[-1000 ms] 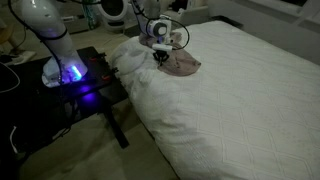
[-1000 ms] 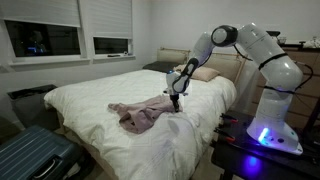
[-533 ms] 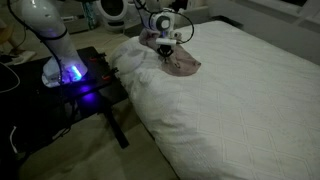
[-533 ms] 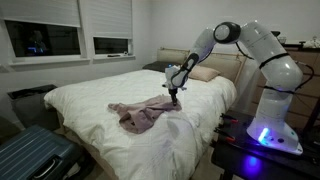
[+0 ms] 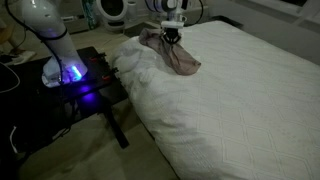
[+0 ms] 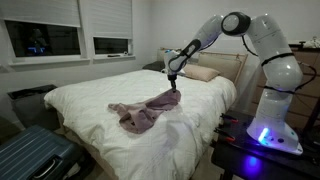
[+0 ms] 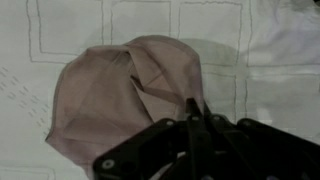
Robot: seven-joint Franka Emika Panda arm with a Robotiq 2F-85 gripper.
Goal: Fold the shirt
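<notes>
My gripper is holding the shirt's edge and should next rise and carry it outward over the bare bedcover to release it. That clear part of the bedcover is outward of my gripper.
The shirt (image 5: 178, 57) is a small dusty pink cloth lying wrinkled on the white quilted bedcover (image 5: 240, 90). It also shows in an exterior view (image 6: 143, 110) and in the wrist view (image 7: 120, 90). My gripper (image 5: 172, 35) is shut on one edge of the shirt and holds that edge lifted above the bed. In an exterior view the gripper (image 6: 173, 78) has the cloth hanging from it to the pile below. In the wrist view the gripper (image 7: 192, 112) has its jaws closed on a fold of the pink cloth.
A pillow (image 6: 203, 73) lies at the head of the bed near the arm. A dark side table (image 5: 85, 85) with the robot base's blue light stands beside the bed. A suitcase (image 6: 30, 150) stands at the bed's foot corner.
The gripper has risen and moved toward the head of the bed, pulling the held edge of the shirt up off the bedcover and stretching the cloth.
</notes>
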